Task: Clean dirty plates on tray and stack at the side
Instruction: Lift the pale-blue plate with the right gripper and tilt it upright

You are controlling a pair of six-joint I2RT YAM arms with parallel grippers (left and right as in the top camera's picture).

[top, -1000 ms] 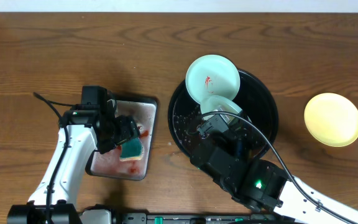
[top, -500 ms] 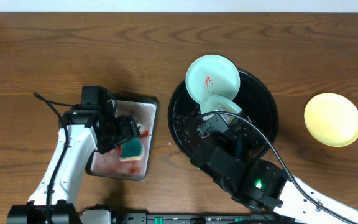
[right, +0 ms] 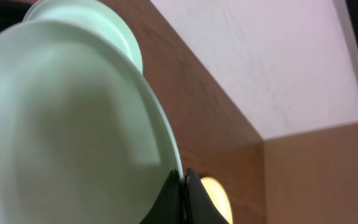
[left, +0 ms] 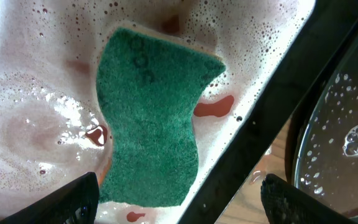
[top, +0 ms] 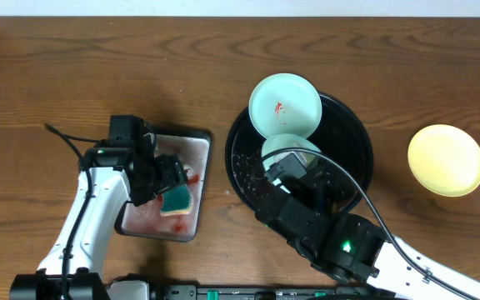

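Note:
Next, my right gripper moves to the right in the overhead view, comes down and releases the mint plate onto the yellow plate (top: 446, 160), clear of the tray.
The black tray (top: 352, 133) sits right of centre. One mint plate with a red smear (top: 285, 104) rests on its upper left rim; it also shows in the right wrist view (right: 104, 25). My right gripper (top: 294, 169) is shut on the rim of a second mint plate (top: 288, 147) and holds it tilted over the tray; the right wrist view shows the jaws (right: 184, 193) pinching that plate (right: 67, 124). The yellow plate (top: 446, 159) lies on the wood at the right. My left gripper (left: 179, 199) is open over a green sponge (left: 151, 118).
The sponge (top: 177, 199) lies in a rectangular silver tray (top: 192, 142) with foamy, red-tinged water (left: 30, 74), left of the black tray. The black tray's wet rim (left: 340, 124) is close to the silver tray's edge. A cable runs off the left arm.
My right gripper has shifted the held mint plate slightly to the left over the tray. The left arm and sponge have not moved.

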